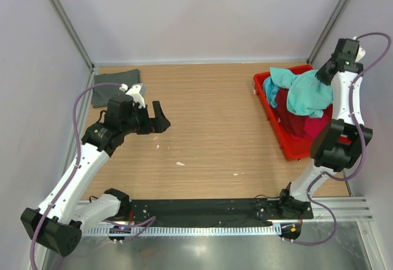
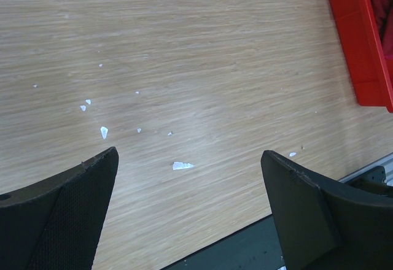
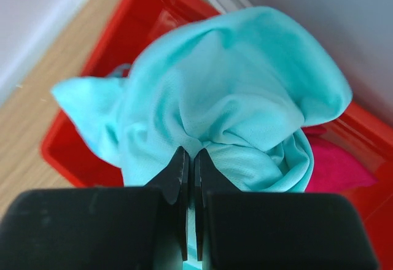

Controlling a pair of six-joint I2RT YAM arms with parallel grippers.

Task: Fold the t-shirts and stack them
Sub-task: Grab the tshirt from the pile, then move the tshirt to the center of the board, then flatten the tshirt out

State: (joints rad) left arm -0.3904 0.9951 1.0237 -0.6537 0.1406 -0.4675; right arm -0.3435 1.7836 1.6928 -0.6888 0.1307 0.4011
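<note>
My right gripper will next lift the mint green t-shirt from the red tray and then swing it over the bare middle of the table (image 1: pixel 209 128).
My right gripper (image 3: pixel 189 153) is shut on a bunched fold of a mint green t-shirt (image 3: pixel 233 92). It holds that shirt over the red tray (image 1: pixel 288 150) at the right. More t-shirts lie in the tray: a turquoise one (image 1: pixel 271 90), a maroon one (image 1: pixel 301 121) and a pink one (image 3: pixel 338 167). A folded dark grey t-shirt (image 1: pixel 115 86) lies flat at the back left of the table. My left gripper (image 1: pixel 161 118) hovers open over bare wood at the left centre. Nothing is between its fingers (image 2: pixel 73 196).
Small white flecks (image 2: pixel 182 165) are scattered on the wooden table (image 1: pixel 209 116). The tray's corner (image 2: pixel 362 49) shows at the upper right of the left wrist view. Grey walls close in the back and both sides. A black strip runs along the near edge.
</note>
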